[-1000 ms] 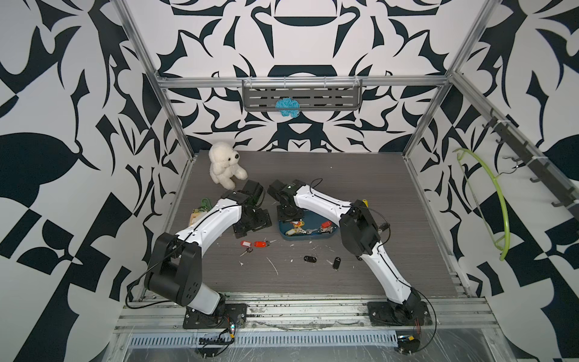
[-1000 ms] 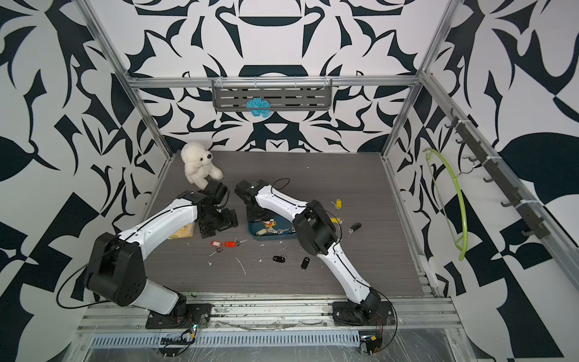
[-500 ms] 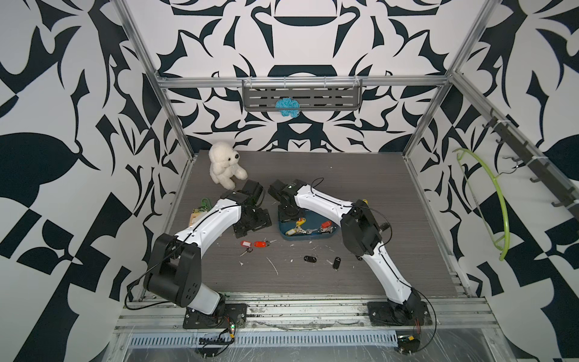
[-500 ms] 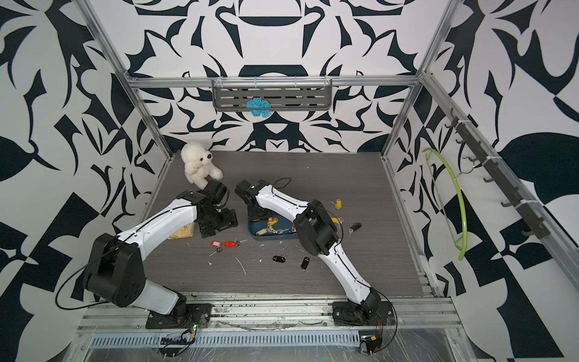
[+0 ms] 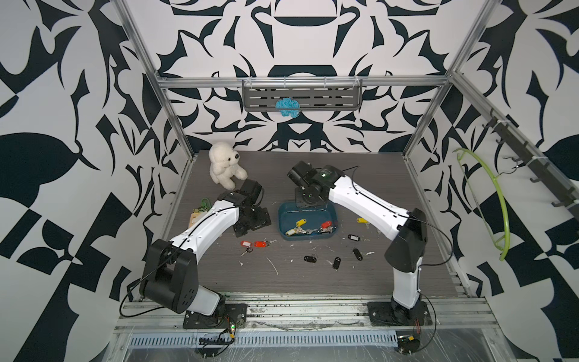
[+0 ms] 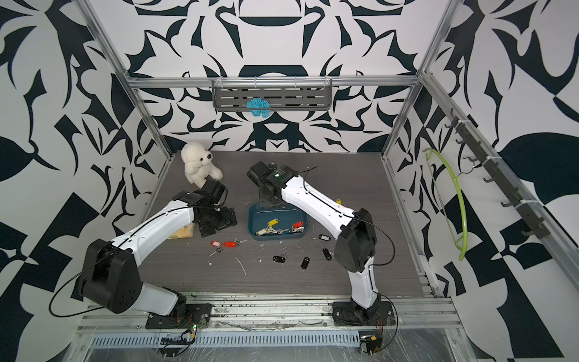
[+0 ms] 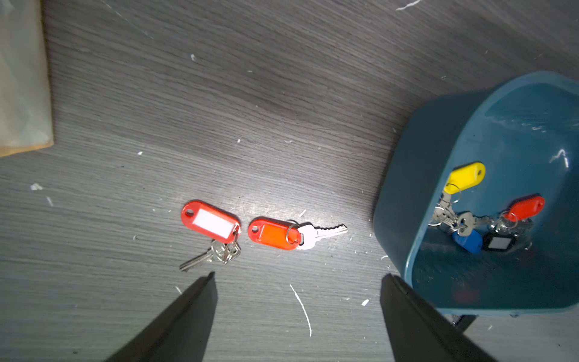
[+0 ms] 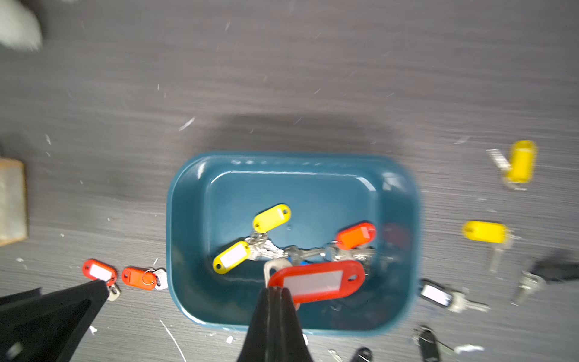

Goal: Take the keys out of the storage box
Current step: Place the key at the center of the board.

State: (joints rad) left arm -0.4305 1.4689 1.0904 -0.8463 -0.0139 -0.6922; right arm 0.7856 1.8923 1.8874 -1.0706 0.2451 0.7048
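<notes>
The right gripper moves past the box's rim and down next to release the red-tagged key beside the yellow-tagged keys, since the bare tabletop there is clear.
The teal storage box sits mid-table. Inside lie keys with yellow tags and a red tag, tangled at their rings. My right gripper hangs over the box's far side, shut on a red-tagged key that is lifted above the box floor. My left gripper stands open left of the box, above two red-tagged keys on the table, holding nothing.
Black-tagged keys and yellow-tagged keys lie on the table in front and right of the box. A white plush bear sits at the back left, a tan packet by the left arm.
My right gripper has shut on the red-tagged key and risen well up over the box. The left arm has barely moved.
</notes>
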